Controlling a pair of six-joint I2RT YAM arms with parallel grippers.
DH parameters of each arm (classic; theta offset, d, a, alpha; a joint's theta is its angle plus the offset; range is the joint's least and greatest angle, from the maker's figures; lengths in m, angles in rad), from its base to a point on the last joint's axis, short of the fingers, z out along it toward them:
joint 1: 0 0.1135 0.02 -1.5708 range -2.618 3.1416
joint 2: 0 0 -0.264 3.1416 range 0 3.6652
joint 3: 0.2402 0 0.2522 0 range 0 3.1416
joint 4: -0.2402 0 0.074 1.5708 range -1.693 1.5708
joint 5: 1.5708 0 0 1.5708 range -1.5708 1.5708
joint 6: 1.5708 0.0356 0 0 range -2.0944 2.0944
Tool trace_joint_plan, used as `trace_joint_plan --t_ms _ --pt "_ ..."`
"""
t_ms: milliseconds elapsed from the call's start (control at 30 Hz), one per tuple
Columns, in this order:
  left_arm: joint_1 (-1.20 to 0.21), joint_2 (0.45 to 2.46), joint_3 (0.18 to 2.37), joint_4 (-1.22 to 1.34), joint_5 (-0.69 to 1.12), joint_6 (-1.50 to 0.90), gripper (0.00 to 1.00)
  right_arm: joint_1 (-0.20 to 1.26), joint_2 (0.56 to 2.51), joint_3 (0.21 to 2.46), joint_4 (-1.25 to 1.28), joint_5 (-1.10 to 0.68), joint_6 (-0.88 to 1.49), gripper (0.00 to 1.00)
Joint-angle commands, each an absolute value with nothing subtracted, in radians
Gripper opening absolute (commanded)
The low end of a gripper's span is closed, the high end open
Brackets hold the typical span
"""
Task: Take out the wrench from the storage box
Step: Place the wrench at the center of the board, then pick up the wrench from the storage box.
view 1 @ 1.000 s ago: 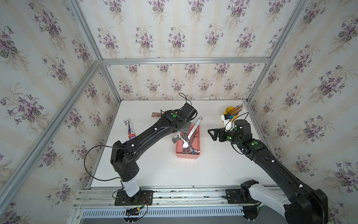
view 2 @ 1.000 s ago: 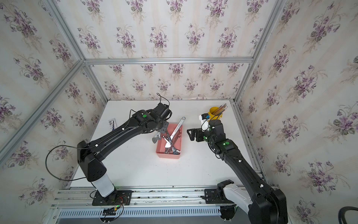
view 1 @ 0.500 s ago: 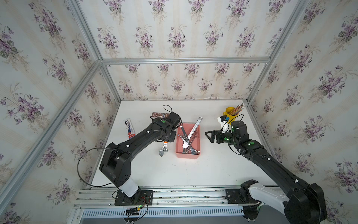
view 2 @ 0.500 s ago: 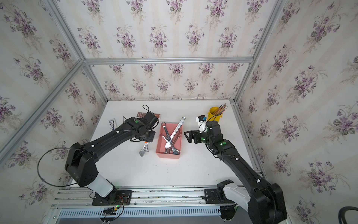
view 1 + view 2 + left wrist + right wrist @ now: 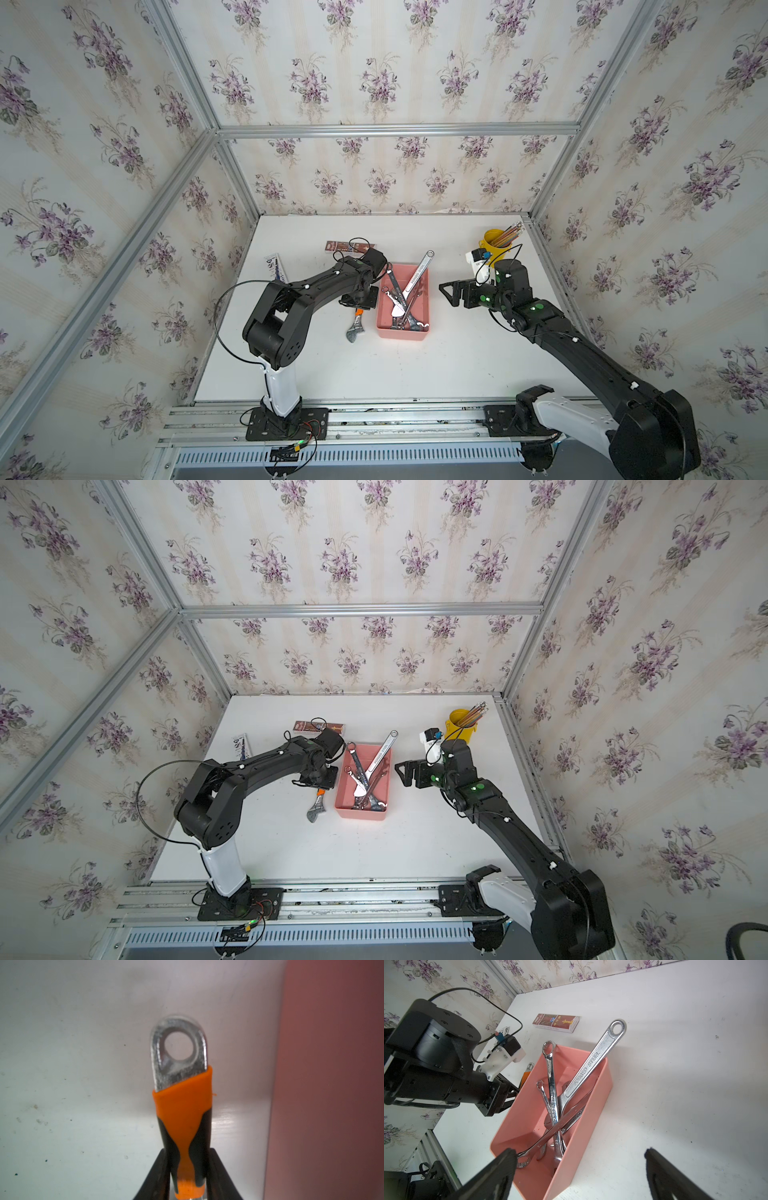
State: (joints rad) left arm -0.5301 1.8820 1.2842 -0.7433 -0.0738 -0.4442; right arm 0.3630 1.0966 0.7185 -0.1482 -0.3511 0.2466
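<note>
The adjustable wrench is outside the box, so my left gripper needs to lower it onto the bare tabletop [image 5: 238,1120] beside the storage box and let go of its handle.
The salmon-pink storage box [image 5: 401,335] [image 5: 359,813] [image 5: 525,1113] sits mid-table and holds several silver wrenches. A long one [image 5: 417,272] [image 5: 591,1064] leans over its far rim. An orange-and-black-handled adjustable wrench [image 5: 355,328] [image 5: 315,808] [image 5: 182,1105] is outside the box, just left of it and low at the white table. My left gripper [image 5: 361,305] [image 5: 319,785] [image 5: 188,1153] is shut on its handle. I cannot tell whether the wrench touches the table. My right gripper [image 5: 446,295] [image 5: 401,775] [image 5: 579,1152] hovers right of the box, open and empty.
A yellow cup of pencils [image 5: 496,245] stands at the back right. A flat brown packet [image 5: 347,247] [image 5: 556,1023] lies behind the left arm, and a small white tube [image 5: 275,268] lies near the left wall. Aluminium rails [image 5: 374,415] run along the table's front edge.
My left gripper has carried the orange-handled wrench from above the box leftward and down beside it. The right gripper has shifted slightly left, still open.
</note>
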Motion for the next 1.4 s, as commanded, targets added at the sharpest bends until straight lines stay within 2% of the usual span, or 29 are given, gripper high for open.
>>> trace_joint_plan --t_ms 0,133,367,533,700,767,1033,1167,1367 --pt "-0.522 1.908 1.290 -0.736 -0.069 -0.425 0.19 0.363 1.104 0.719 -0.141 -0.342 0.244 1.00" --pt "-0.514 1.936 1.290 -0.727 -0.060 -0.430 0.23 0.363 1.113 0.722 -0.139 -0.339 0.242 1.00" --pt "-0.509 1.943 1.298 -0.724 -0.054 -0.420 0.43 0.363 1.112 0.730 -0.142 -0.334 0.248 1.00" --pt "-0.502 1.925 1.300 -0.728 -0.064 -0.386 0.51 0.363 1.107 0.740 -0.150 -0.327 0.249 1.00" --pt "-0.498 1.790 1.325 -0.785 -0.076 -0.366 0.54 0.362 1.106 0.763 -0.177 -0.312 0.234 1.00" --pt "-0.499 1.728 1.345 -0.816 -0.060 -0.358 0.60 0.362 1.107 0.771 -0.185 -0.307 0.232 1.00" --pt "-0.613 1.620 1.426 -0.866 0.021 -0.342 0.62 0.359 1.108 0.774 -0.192 -0.274 0.233 1.00" --pt "-0.716 1.683 1.475 -0.844 0.050 -0.360 0.62 0.349 1.094 0.775 -0.205 -0.253 0.227 1.00" --pt "-0.797 1.815 1.541 -0.798 0.064 -0.343 0.59 0.336 1.052 0.754 -0.223 -0.238 0.240 1.00"
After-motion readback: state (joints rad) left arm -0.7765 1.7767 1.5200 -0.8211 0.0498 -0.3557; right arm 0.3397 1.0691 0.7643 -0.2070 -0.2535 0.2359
